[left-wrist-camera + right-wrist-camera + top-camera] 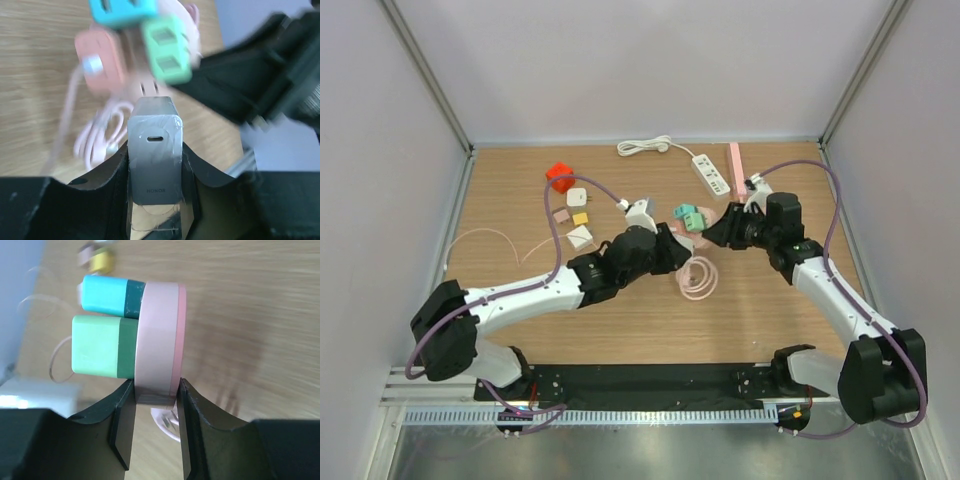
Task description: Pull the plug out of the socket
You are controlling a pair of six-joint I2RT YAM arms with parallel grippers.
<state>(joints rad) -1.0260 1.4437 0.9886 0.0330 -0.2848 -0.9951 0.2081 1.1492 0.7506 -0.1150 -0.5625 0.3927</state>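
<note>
The left gripper swings over, lowers and releases the grey plug next, since the tabletop by the red block, to its left in the top view, is clear.
My left gripper (pixel 154 150) is shut on a grey charger plug (pixel 154 131), its port end facing the camera. Just beyond it is the pink socket (pixel 100 55), which carries a blue plug (pixel 122 10) and a green plug (pixel 167 47). My right gripper (pixel 156 390) is shut on the rim of the pink socket (pixel 159 335), with the blue plug (pixel 102 294) and green plug (pixel 95 345) on its left face. The grey plug (pixel 40 395) shows low at the left; whether its prongs are still in the socket is hidden. In the top view both grippers, left (pixel 678 243) and right (pixel 715 228), meet at the table's middle.
A coiled pink cable (pixel 698 277) lies just in front of the grippers. A white power strip (pixel 710 174) with its cord (pixel 645 147) and a pink bar (pixel 734 165) lie at the back. A red block (pixel 559 175) and small adapters (pixel 577 196) lie at the left.
</note>
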